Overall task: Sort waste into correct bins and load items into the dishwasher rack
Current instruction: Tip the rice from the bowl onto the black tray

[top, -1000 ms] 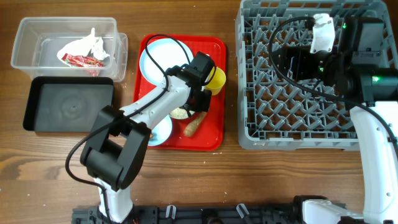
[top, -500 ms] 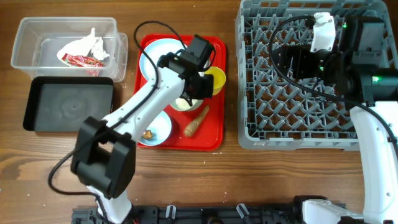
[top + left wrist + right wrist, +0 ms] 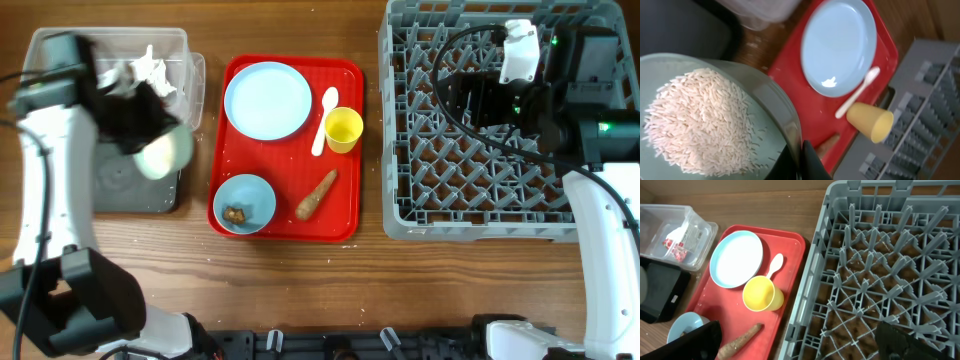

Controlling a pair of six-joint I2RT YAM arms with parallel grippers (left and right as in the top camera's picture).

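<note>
The robot's left gripper will tip to pour the rice into the black tray and then lower the bowl onto the red tray's middle, because that spot is bare.
My left gripper is shut on the rim of the pale green bowl, which holds white rice over the black tray. The clear box behind it holds the red-and-white wrapper. On the red tray are the pale blue plate, white spoon, yellow cup, carrot stub and a pale blue bowl with brown scraps. My right gripper is open above the grey dishwasher rack.
The rack fills the right side of the wooden table. A few loose rice grains lie on the red tray. The right arm's cable loops over the rack.
My left arm has lifted the green bowl of rice off the red tray and carried it left, over the black tray. The right arm has not moved.
</note>
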